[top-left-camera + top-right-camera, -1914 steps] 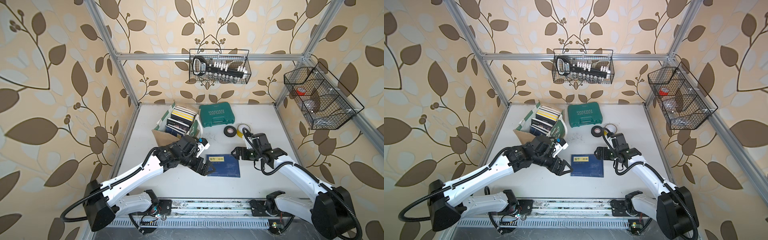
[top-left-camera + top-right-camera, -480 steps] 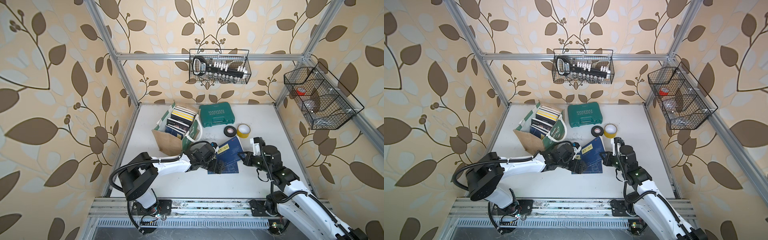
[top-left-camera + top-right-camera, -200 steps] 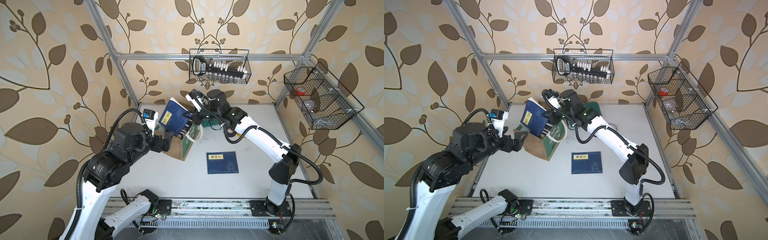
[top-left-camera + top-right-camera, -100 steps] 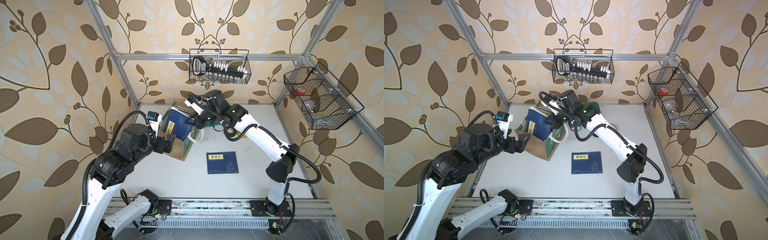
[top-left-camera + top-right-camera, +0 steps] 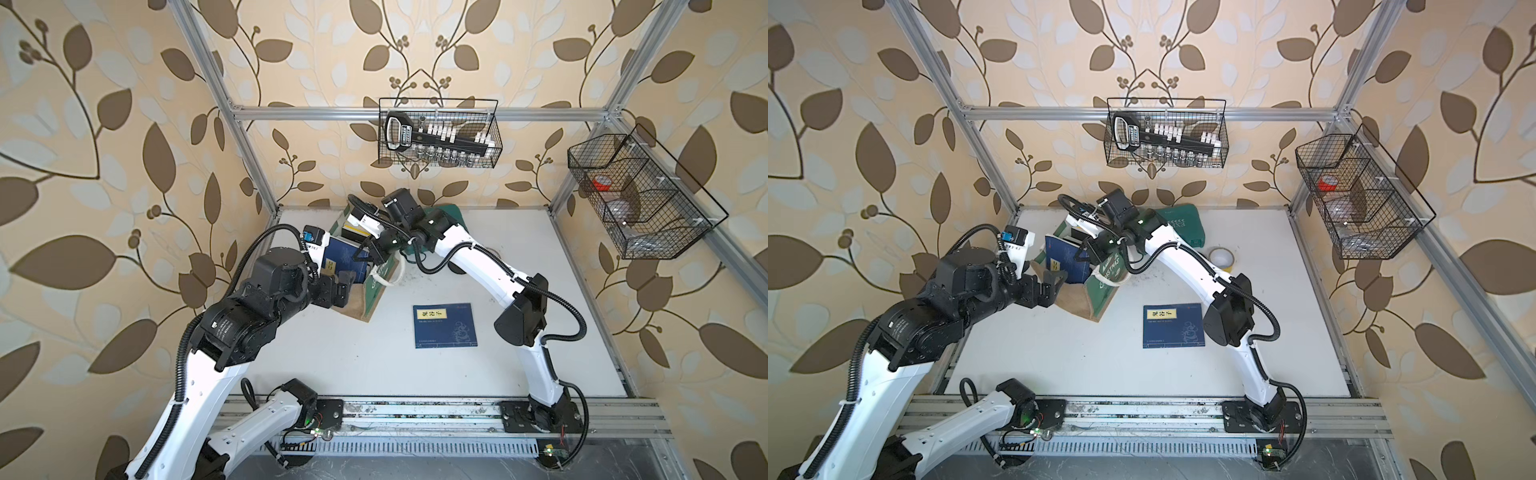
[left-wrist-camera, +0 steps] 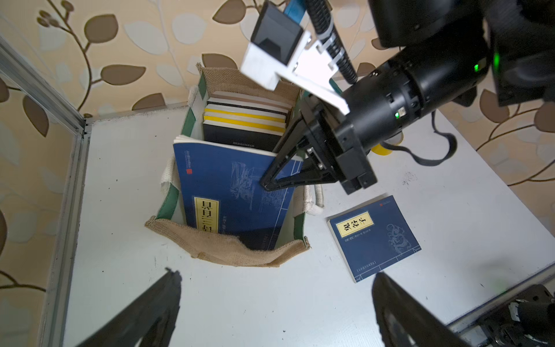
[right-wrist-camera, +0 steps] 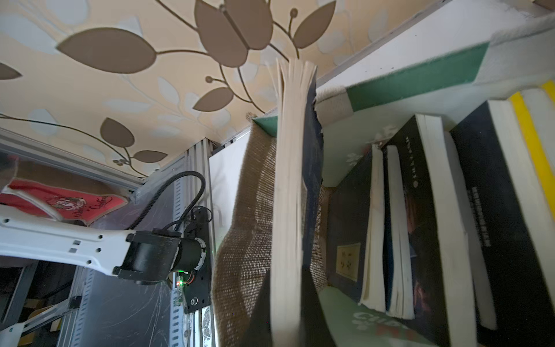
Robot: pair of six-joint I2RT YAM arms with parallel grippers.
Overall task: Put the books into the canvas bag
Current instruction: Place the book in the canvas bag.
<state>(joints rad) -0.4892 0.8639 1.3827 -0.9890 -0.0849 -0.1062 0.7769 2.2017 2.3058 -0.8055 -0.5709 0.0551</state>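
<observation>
I will next lower the navy book, which still sticks out above the bag's rim, beside the bag's burlap side with my right gripper and release it, because the bag's near end (image 5: 360, 288) (image 7: 322, 248) is below the gripper.
The canvas bag (image 5: 375, 291) (image 5: 1074, 302) (image 6: 240, 253) stands open at the back left of the table, with several books (image 6: 244, 120) (image 7: 420, 216) upright inside. My right gripper (image 5: 360, 257) (image 5: 1080, 256) (image 6: 265, 183) (image 7: 288, 303) is shut on the top edge of a navy book (image 5: 343, 255) (image 5: 1064, 259) (image 6: 231, 192) (image 7: 288, 180), which stands partly down in the bag's near end. My left gripper (image 5: 344, 287) (image 5: 1054, 286) (image 6: 276, 273) hangs open and empty just in front of the bag's burlap wall. Another navy book (image 5: 444, 326) (image 5: 1173, 326) (image 6: 375, 237) lies flat on the table.
A green tool case (image 5: 1183, 226) sits behind the right arm at the back. A yellow tape roll (image 5: 1223, 257) lies to its right. Wire baskets hang on the back wall (image 5: 438, 139) and the right wall (image 5: 640, 199). A frame post (image 6: 75, 126) stands left of the bag.
My right gripper has lowered the navy book from above the bag into its near end. My left arm has come in closer to the bag's front, still open.
</observation>
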